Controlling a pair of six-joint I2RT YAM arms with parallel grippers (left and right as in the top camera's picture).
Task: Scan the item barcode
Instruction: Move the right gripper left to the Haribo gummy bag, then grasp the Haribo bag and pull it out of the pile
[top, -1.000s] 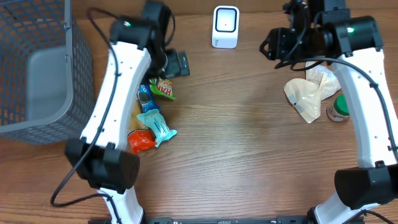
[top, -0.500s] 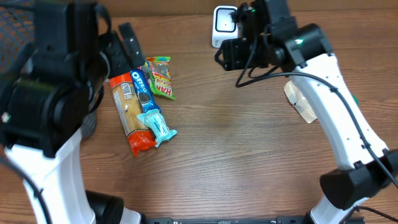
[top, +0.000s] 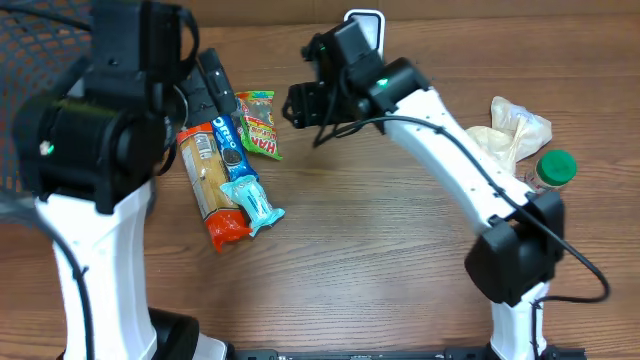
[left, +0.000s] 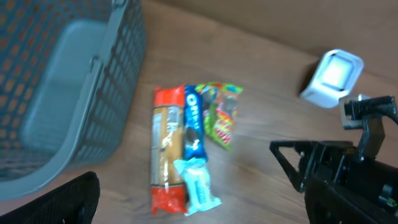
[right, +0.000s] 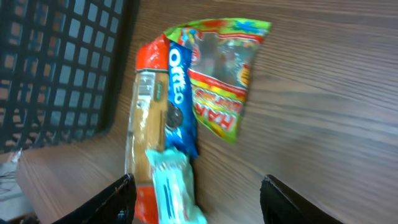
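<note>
I will next lower my right gripper's fingers to the left in the overhead view, onto the gummy bag's red label, which is uncovered.
Four snack packets lie together left of centre: a red cracker packet, a blue Oreo pack, a green gummy bag and a light-blue wrapper. I cannot make out a barcode on any of them. The white scanner stands at the back edge, partly behind my right arm. My right gripper hangs open above the table just right of the gummy bag, holding nothing. My left gripper is open and empty, high above the light-blue wrapper.
A grey mesh basket stands at the left, close to the packets. At the right of the table there is a crumpled white bag and a jar with a green lid.
My right arm has swung from the right side leftward past the scanner to the snack pile, its jaws widening. My left arm has risen toward the camera, uncovering the packets.
</note>
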